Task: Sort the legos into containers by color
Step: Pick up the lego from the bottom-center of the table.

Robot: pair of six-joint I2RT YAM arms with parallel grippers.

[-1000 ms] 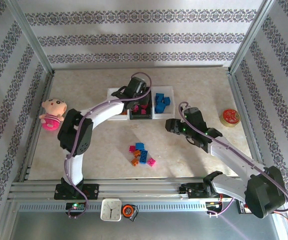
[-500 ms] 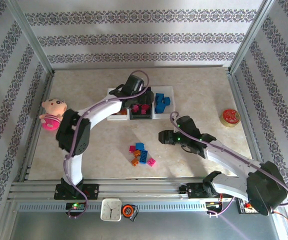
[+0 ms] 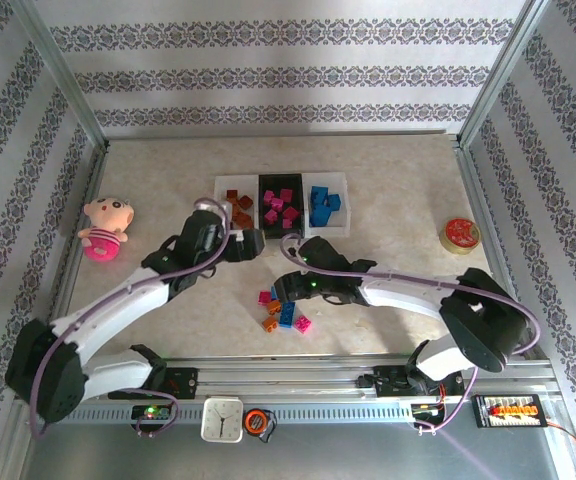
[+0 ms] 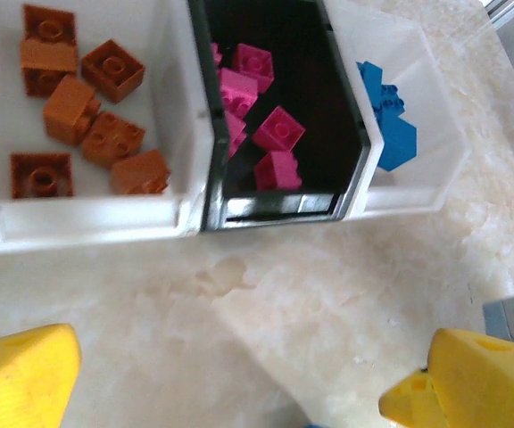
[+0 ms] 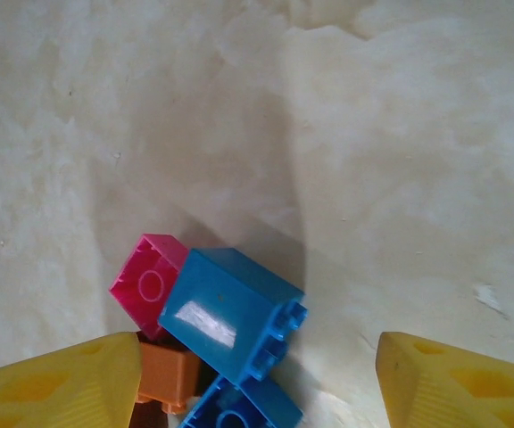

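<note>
The tilted blue brick [image 3: 275, 292] [image 5: 228, 312] lies topmost on the pile between the open fingers, so my right gripper goes down over it next and closes on its sides.
Three joined containers stand in a row. The left white tray [image 4: 78, 227] holds orange-brown legos [image 4: 92, 116]. Magenta legos [image 4: 279, 129] lie in the black tray [image 4: 275, 207], and blue legos [image 4: 389, 125] in the right white tray [image 4: 409, 192]. My left gripper [image 3: 250, 248] hovers open and empty over bare table just in front of them [image 4: 244, 383]. A loose pile [image 3: 283, 310] of pink, blue and orange legos lies nearer. My right gripper [image 3: 284, 289] is open over it [image 5: 257, 383]. A blue brick [image 5: 230, 312] lies tilted between its fingers, ungripped, with a pink one [image 5: 147, 283] and an orange one [image 5: 163, 374] beside it.
A pink plush doll [image 3: 103, 228] sits at the left edge. Near the right edge stands a round red tin [image 3: 460, 234]. A small clock [image 3: 222, 420] and a tape measure [image 3: 259, 420] rest on the front rail. Patterned walls enclose the table.
My left gripper has pulled back from above the black tray to the table in front and opened wide. My right arm has swung left to the loose pile, its jaws widening.
</note>
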